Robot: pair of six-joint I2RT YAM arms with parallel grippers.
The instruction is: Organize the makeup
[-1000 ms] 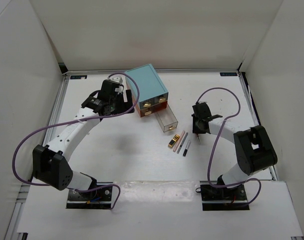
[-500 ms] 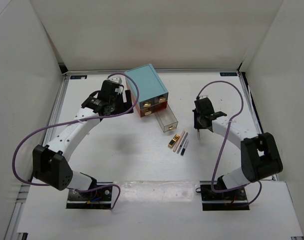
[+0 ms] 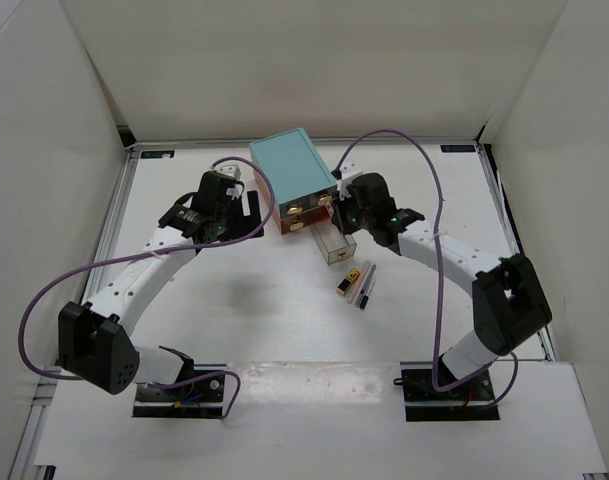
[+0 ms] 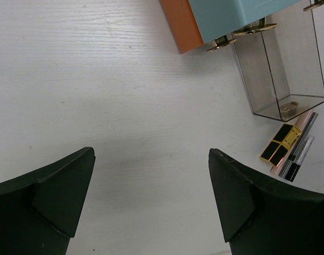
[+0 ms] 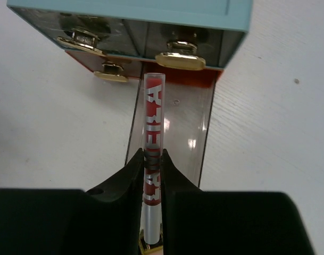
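Observation:
The clear drawer lies open beneath the slim tube, so next I will lower my right gripper between the sides of the clear drawer (image 3: 336, 245) and let go of the tube over the drawer's bare bottom.
A slim red tube with silver lettering (image 5: 153, 111) is pinched in my shut right gripper (image 5: 152, 156) and points at the teal drawer box (image 5: 151, 10). It hangs over the pulled-out clear drawer (image 5: 196, 138). From above, that right gripper (image 3: 340, 212) sits at the box front (image 3: 292, 175). On the table below the drawer (image 3: 336, 245) lie a gold lipstick tube (image 3: 350, 281) and slim sticks (image 3: 364, 291). My left gripper (image 4: 151, 154) is open over bare table, left of the gold lipstick (image 4: 280, 144) and the sticks (image 4: 300, 149).
The box has gold handles (image 5: 180, 60) and an orange lower part (image 4: 180, 24). My left gripper (image 3: 242, 202) is just left of the box. White walls close in the table on three sides, and purple cables loop over both arms.
My right arm has swung left from the right side of the table, carrying the red tube to above the open drawer. The left arm shifted only slightly.

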